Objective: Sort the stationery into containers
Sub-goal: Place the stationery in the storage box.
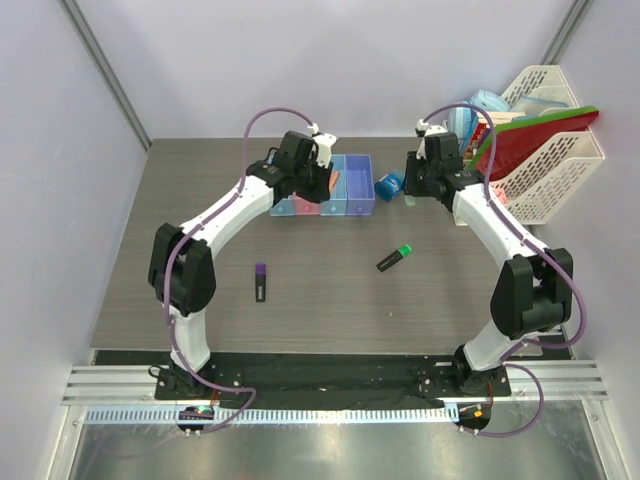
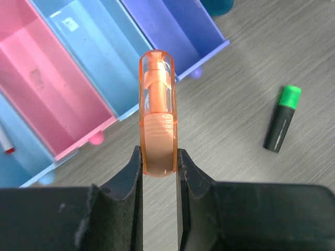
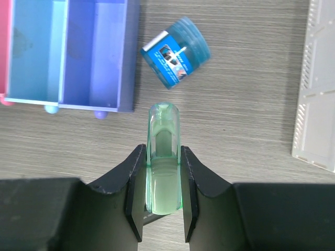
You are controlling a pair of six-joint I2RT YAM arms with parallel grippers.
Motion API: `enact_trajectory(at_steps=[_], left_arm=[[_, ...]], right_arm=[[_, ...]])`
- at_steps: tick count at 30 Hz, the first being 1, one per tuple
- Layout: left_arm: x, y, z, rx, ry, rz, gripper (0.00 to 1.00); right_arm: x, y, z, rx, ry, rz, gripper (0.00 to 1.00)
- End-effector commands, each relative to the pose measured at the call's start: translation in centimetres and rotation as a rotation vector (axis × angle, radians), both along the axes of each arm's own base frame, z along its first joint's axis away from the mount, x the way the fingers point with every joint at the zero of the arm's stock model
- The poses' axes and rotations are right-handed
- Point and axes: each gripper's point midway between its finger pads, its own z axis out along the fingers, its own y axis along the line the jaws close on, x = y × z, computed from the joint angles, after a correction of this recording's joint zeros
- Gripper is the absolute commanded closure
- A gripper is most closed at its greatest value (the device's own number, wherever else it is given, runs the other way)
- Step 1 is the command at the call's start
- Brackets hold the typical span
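Next, my right gripper crosses left in the top view over the middle light blue bin [image 1: 338, 190] [image 3: 37, 55] and lowers to release, as a similar piece hangs there.
My left gripper [image 2: 158, 159] is shut on an orange bit [image 2: 157, 112] and holds it above the row of bins [image 2: 89, 78], over the front wall of the middle light blue bin. A red-capped pen [image 2: 5, 140] lies in the leftmost bin. My right gripper [image 3: 163, 157] is shut on a pale-green bit [image 3: 164, 151], just right of the purple-blue bin [image 3: 97, 52] and below the round blue tub [image 3: 175, 51]. A green highlighter [image 1: 394, 258] and a purple highlighter [image 1: 261, 282] lie on the table. The bins show in the top view [image 1: 350, 185].
A white lattice file rack [image 1: 555, 165] with red and green folders stands at the back right; its edge shows in the right wrist view [image 3: 316, 78]. Grey walls close in the table on the left, back and right.
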Motion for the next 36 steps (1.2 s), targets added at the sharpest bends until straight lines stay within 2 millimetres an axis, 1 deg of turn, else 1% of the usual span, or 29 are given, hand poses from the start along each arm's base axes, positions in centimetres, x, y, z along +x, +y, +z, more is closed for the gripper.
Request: enact_trajectory(at_steps=[1,2,3,4,5,6,7,8,9,10,11,12,13,16,19,20,21,22,24,26,27,28,29,30,31,32,34,35,36], left_arm=[[2.3,-3.3,1.4,-0.138,-0.034,0.018,1.00],[2.8,-3.6,0.0,-0.137,-0.008,0.023,1.00],[3.2,-4.0,-0.1,-0.148,-0.004,0.024,1.00],[4.0,-4.5,0.8,-0.173,-0.017,0.027,1.00],[4.5,-4.7,0.5,-0.178,-0.011,0.036,1.00],[5.1,-4.9,-0.6,-0.175,0.005,0.047,1.00],[5.8,-5.2,-0.1,-0.197,0.004,0.062,1.00],[6.6,-4.8,-0.3,-0.196,0.002,0.088,1.00],[7.2,-4.7,-1.3,-0.187,0.010,0.105,1.00],[7.8,-4.5,-0.9,-0.194,-0.004,0.122,1.00],[8.8,-3.7,-0.9,-0.192,-0.018,0.159,1.00],[9.2,-3.5,-1.5,-0.188,-0.016,0.173,1.00],[9.9,-3.0,-1.3,-0.190,-0.026,0.190,1.00],[10.7,-2.5,-1.8,-0.183,-0.030,0.216,1.00],[11.0,-2.4,-2.7,-0.166,-0.028,0.224,1.00],[11.0,-2.3,-2.9,-0.162,-0.026,0.226,0.98],[11.0,-2.2,-3.3,-0.155,-0.022,0.225,0.92],[11.0,-2.2,-3.9,-0.148,-0.012,0.224,0.78],[10.8,-2.2,-4.6,-0.138,-0.002,0.218,0.75],[10.7,-2.2,-5.1,-0.134,0.006,0.217,0.71],[10.7,-2.2,-5.3,-0.134,0.012,0.218,0.67],[10.6,-2.2,-5.4,-0.132,0.015,0.215,0.61],[10.6,-2.3,-5.4,-0.138,0.016,0.213,0.58],[10.6,-2.3,-5.3,-0.140,0.015,0.211,0.55],[10.6,-2.4,-5.1,-0.144,0.013,0.213,0.49],[10.7,-2.5,-5.0,-0.149,0.009,0.212,0.46],[10.8,-2.4,-4.2,-0.161,-0.001,0.218,0.38],[10.8,-2.4,-3.7,-0.169,-0.006,0.220,0.37],[10.8,-2.4,-2.6,-0.184,-0.019,0.220,0.36]], right_arm=[[1.5,1.5,4.0,0.087,-0.112,0.032,0.90],[1.5,1.5,3.9,0.088,-0.113,0.034,0.90],[1.4,1.5,3.8,0.081,-0.113,0.040,0.90],[1.3,1.4,3.8,0.077,-0.115,0.042,0.90],[1.2,1.3,3.5,0.070,-0.112,0.044,0.90],[1.1,1.3,3.2,0.062,-0.109,0.049,0.90],[1.0,1.2,3.3,0.059,-0.113,0.052,0.90],[0.7,1.1,2.9,0.054,-0.106,0.055,0.90],[0.6,1.0,2.9,0.046,-0.110,0.062,0.90],[0.4,1.0,3.0,0.043,-0.113,0.066,0.90],[0.3,0.9,2.8,0.039,-0.113,0.068,0.90],[0.2,0.9,2.8,0.034,-0.114,0.072,0.90],[0.0,0.8,2.9,0.026,-0.120,0.078,0.90],[-0.1,0.7,3.1,0.020,-0.131,0.081,0.90],[-0.1,0.9,3.2,0.025,-0.138,0.089,0.90],[0.0,1.0,3.2,0.028,-0.137,0.093,0.90],[0.1,1.0,3.1,0.029,-0.134,0.092,0.90],[0.3,1.1,3.3,0.033,-0.139,0.095,0.90],[0.5,1.3,3.0,0.038,-0.131,0.098,0.90],[0.8,1.6,3.4,0.051,-0.136,0.101,0.90],[1.0,1.7,3.1,0.055,-0.129,0.103,0.90],[1.3,1.9,3.3,0.060,-0.134,0.107,0.90],[1.4,2.1,3.4,0.068,-0.134,0.115,0.90],[1.7,2.3,2.9,0.074,-0.120,0.116,0.89],[2.0,2.5,3.3,0.080,-0.128,0.119,0.89],[2.2,2.8,3.2,0.090,-0.124,0.126,0.89],[3.0,3.3,2.6,0.096,-0.115,0.132,0.89],[3.3,3.6,2.5,0.098,-0.113,0.139,0.89],[3.6,4.0,2.2,0.103,-0.106,0.146,0.89]])
